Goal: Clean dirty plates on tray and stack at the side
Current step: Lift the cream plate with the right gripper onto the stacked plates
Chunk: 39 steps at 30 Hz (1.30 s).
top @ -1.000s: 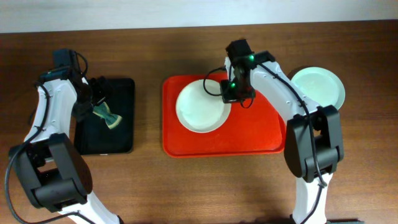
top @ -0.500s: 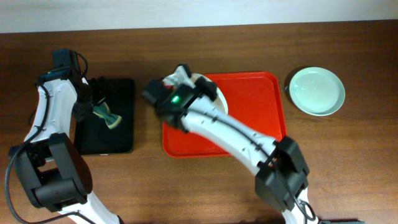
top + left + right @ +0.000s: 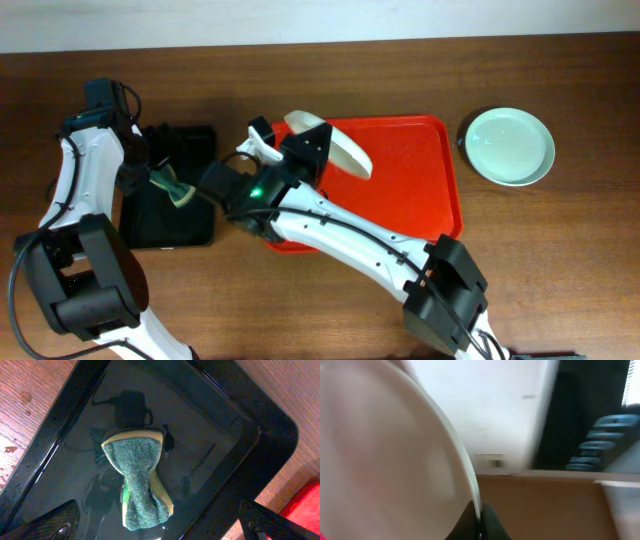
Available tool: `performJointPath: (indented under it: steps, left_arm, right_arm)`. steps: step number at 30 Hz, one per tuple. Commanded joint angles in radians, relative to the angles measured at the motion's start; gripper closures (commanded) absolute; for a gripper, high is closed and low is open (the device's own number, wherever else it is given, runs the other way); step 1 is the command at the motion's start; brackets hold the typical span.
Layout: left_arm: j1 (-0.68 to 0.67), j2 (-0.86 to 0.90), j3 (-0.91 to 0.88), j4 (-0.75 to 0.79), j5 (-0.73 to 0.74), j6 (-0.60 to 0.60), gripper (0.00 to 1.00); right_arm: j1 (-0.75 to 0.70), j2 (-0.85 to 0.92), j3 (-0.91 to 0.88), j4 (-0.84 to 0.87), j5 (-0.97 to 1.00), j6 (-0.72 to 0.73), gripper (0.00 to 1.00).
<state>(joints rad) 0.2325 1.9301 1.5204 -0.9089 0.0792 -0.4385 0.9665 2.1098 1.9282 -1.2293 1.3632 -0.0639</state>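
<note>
Next, my right gripper swings to its right in the overhead view over the mint plate [image 3: 510, 145] below, turns the tilted plate flat, lowers and releases it.
My right gripper [image 3: 308, 148] is shut on the rim of a white plate [image 3: 350, 160] and holds it tilted on edge above the left end of the red tray [image 3: 420, 190]. In the right wrist view the plate [image 3: 385, 460] fills the left side, its rim pinched between the fingers [image 3: 480, 521]. A pale mint plate [image 3: 510, 145] lies on the table right of the tray. My left gripper [image 3: 160, 172] is open over a green sponge [image 3: 172, 187]. In the left wrist view the sponge [image 3: 137, 480] lies between the spread fingers [image 3: 155, 526].
The sponge lies in a narrow black tray [image 3: 195, 232] left of the red tray; its wet floor and rim show in the left wrist view [image 3: 240, 425]. My right arm [image 3: 340, 235] stretches across the red tray's front left corner. Brown wooden table [image 3: 560, 260] lies all around.
My right arm has swung left across the red tray, lifting the plate off it and tipping it on edge. The left arm and sponge have not moved.
</note>
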Motion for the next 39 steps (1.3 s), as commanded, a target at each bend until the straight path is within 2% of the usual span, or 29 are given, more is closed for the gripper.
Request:
performJointPath:
  steps: [1,4,9,13,19,24,28,31,39]
  left_arm:
    - [0.008,-0.012,0.008,-0.002,0.011,0.002,0.01]
    - [0.008,-0.012,0.008,-0.002,0.011,0.002,0.01]
    - [0.008,-0.012,0.008,-0.002,0.011,0.002,0.01]
    - [0.008,-0.012,0.008,-0.002,0.011,0.002,0.01]
    - [0.008,-0.012,0.008,-0.002,0.011,0.002,0.01]
    - [0.008,-0.012,0.008,-0.002,0.011,0.002,0.01]
    - [0.008,-0.012,0.008,-0.002,0.011,0.002,0.01]
    - [0.008,-0.012,0.008,-0.002,0.011,0.002,0.01]
    - [0.008,-0.012,0.008,-0.002,0.011,0.002,0.01]
  right_arm:
    - [-0.166,-0.039,0.022,0.040,-0.424,0.160,0.96]
    - [-0.327,-0.039,0.022,0.051,-0.772,0.251,0.96]
    - [-0.700,-0.039,0.021,0.127,-1.503,0.256,0.96]
    - [-0.969,-0.039,0.020,0.132,-1.858,0.255,0.96]
    - [-1.244,-0.039,-0.025,0.059,-1.828,0.165,0.96]
    - [-1.440,-0.039,-0.159,0.177,-1.728,0.178,0.96]
    - [-1.511,-0.039,-0.221,0.266,-1.714,0.196,0.96]
    - [-1.545,-0.039,-0.268,0.322,-1.628,0.308,0.96]
    - [-1.546,-0.039,-0.347,0.419,-1.620,0.305,0.96]
